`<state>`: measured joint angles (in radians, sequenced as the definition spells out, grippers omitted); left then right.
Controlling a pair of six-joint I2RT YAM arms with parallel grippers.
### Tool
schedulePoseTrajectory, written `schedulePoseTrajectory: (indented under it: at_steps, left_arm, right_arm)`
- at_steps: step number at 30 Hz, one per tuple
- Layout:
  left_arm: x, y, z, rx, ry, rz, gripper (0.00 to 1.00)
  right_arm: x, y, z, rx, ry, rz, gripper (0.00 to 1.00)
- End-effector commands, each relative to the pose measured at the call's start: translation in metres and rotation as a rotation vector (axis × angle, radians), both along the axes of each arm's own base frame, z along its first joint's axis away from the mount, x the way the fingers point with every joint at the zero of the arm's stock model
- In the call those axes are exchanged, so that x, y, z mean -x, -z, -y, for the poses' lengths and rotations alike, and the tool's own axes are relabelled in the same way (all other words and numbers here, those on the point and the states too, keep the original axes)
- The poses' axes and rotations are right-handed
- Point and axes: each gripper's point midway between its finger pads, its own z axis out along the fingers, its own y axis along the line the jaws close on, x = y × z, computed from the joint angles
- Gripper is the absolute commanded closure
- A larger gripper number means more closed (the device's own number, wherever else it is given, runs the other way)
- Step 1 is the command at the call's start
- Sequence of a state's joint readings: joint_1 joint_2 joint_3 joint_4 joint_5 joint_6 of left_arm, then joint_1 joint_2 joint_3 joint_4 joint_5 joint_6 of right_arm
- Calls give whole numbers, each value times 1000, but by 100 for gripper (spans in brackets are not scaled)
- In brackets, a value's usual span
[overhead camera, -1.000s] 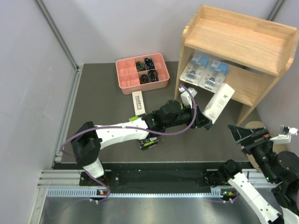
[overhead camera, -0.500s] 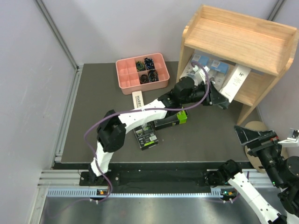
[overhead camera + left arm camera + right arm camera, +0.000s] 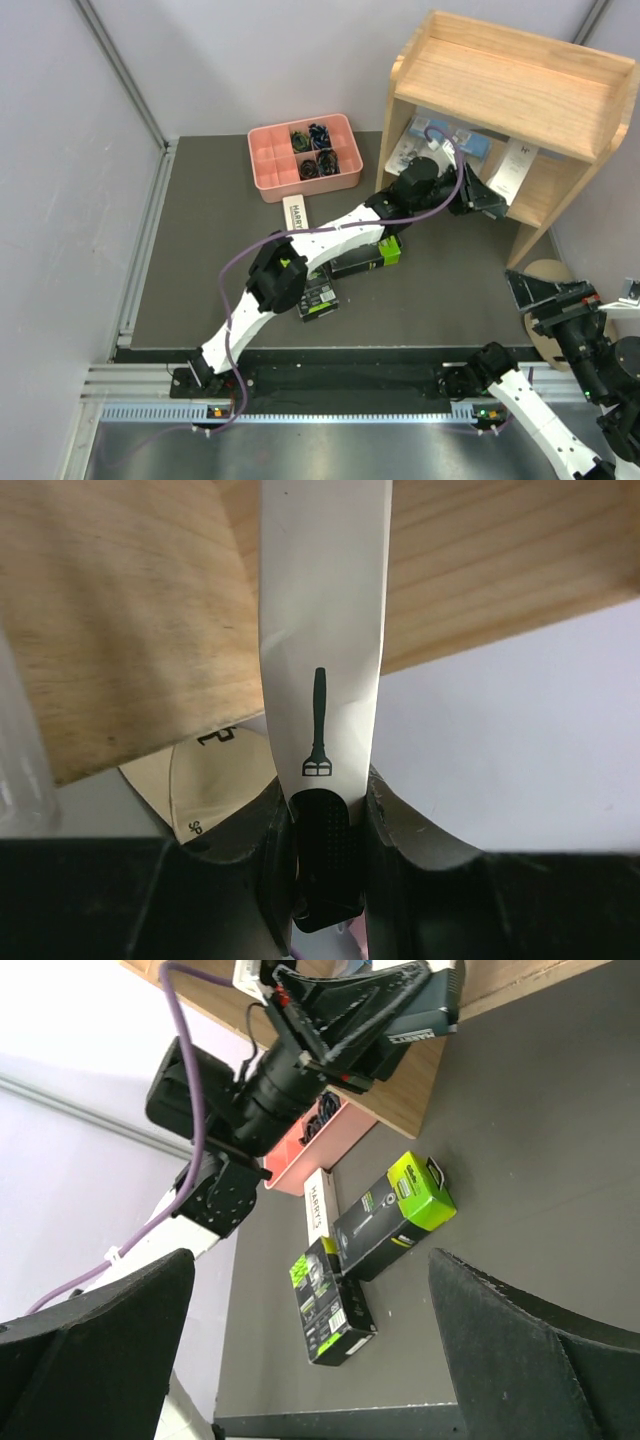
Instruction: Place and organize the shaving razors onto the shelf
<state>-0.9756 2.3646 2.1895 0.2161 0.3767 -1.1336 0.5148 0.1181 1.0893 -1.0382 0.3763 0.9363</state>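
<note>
My left gripper has the slim white box. I will next move that gripper away from my base and toward the blue-card packs, to take the box farther over the shelf's lower level.
My left gripper (image 3: 487,199) is shut on a slim white razor box (image 3: 514,168), held tilted at the right end of the shelf's (image 3: 520,80) lower tier. In the left wrist view the box (image 3: 322,630) stands between my fingers (image 3: 272,852) against the wood (image 3: 120,610). Two blue-card blister packs (image 3: 416,148) lie on the lower tier behind the arm. On the mat lie two black boxes with green ends (image 3: 366,256) (image 3: 318,296) and another white box (image 3: 297,218). My right gripper (image 3: 575,295) hangs open at the near right, holding nothing.
A pink divided tray (image 3: 262,172) of small dark items sits left of the shelf. A round cork disc (image 3: 552,272) lies by the shelf's right foot. The right wrist view shows both black boxes (image 3: 395,1215) (image 3: 332,1305) and the left arm (image 3: 270,1090).
My left arm has stretched further right and away, carrying the white box from in front of the shelf into its lower tier. The right gripper has drawn back slightly towards the near edge.
</note>
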Motion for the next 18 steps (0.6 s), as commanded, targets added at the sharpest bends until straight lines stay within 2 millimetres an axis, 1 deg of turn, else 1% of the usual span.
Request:
schedulePoseTrajectory:
  at_steps: [1, 6, 7, 13, 14, 16, 18]
  left_arm:
    - [-12, -33, 2, 78, -60, 24, 94]
    - [-24, -28, 4, 70, -100, 3, 83]
    - [-25, -27, 4, 71, -102, -6, 80]
    - [-41, -20, 0, 75, -140, -66, 75]
    - [-43, -21, -1, 81, -141, -71, 71]
    - [-45, -22, -2, 84, -142, -77, 67]
    - [-47, -20, -4, 74, -147, -79, 60]
  right_arm:
    - [6, -10, 9, 1, 29, 37, 1]
    - [7, -9, 10, 1, 29, 37, 1]
    - [8, -9, 11, -1, 30, 37, 1]
    - [9, -7, 11, -2, 30, 33, 1]
    - [10, -7, 11, -2, 29, 33, 1]
    - [10, -7, 12, -2, 29, 34, 1]
    - [10, -6, 12, -1, 32, 31, 1]
